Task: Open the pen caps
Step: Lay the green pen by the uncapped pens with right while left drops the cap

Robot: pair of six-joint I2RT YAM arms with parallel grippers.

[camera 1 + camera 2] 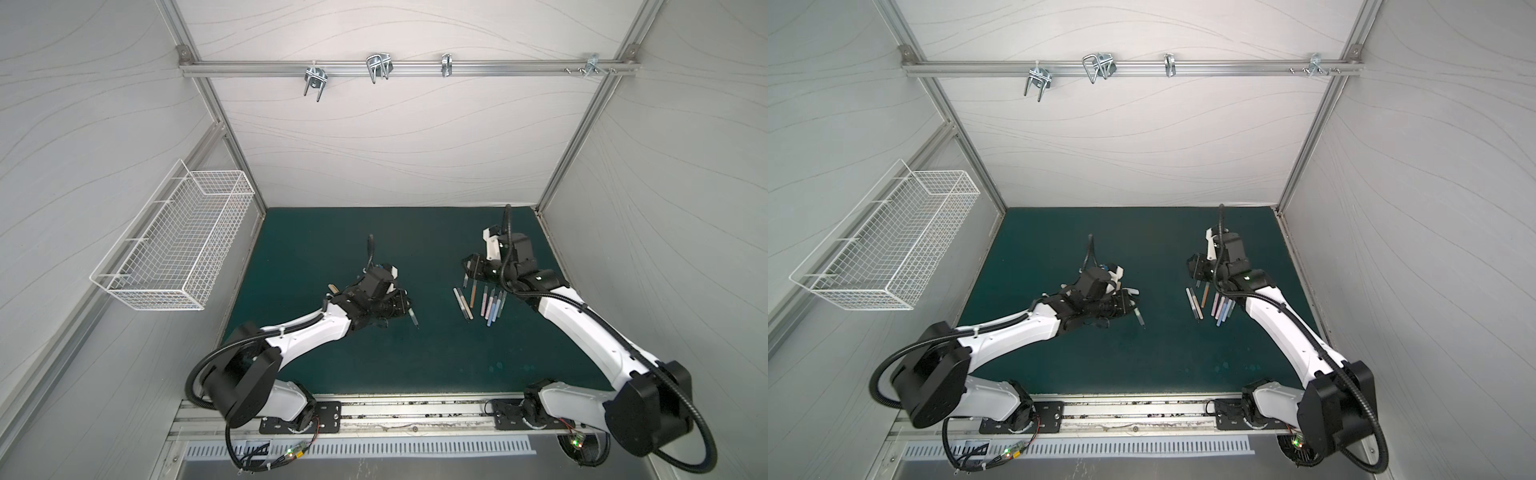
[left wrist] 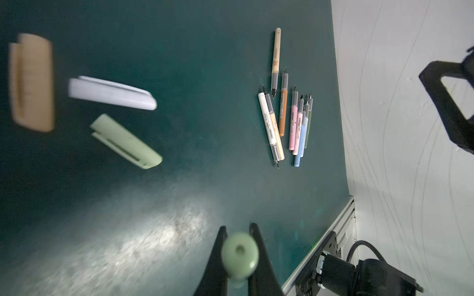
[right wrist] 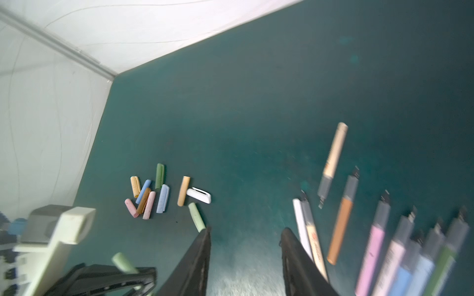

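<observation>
My left gripper is holding the pale green pen and next should carry it across, lower it and let it go there, because the other uncapped pens lie beside the white pen.
My left gripper [image 2: 238, 228] is shut on a pale green pen [image 2: 239, 252], seen end-on between the jaws. In both top views its grey tip [image 1: 413, 319] [image 1: 1140, 318] points toward the front of the mat. My right gripper [image 3: 246, 230] stands open and empty, low over the mat beside several uncapped pens [image 3: 341, 225] [image 1: 484, 305] lying in a loose row. Several loose pen caps [image 3: 148, 194] lie in a pile near the left arm. A green cap [image 3: 196, 217], a white cap [image 3: 198, 195] and a tan cap [image 2: 32, 82] lie beside it.
A dark green mat [image 1: 374, 361] covers the table. A white wire basket [image 1: 178, 245] hangs on the left wall. Metal hooks [image 1: 378, 66] hang from the back rail. White walls close in three sides, and an aluminium rail [image 1: 374, 415] runs along the front.
</observation>
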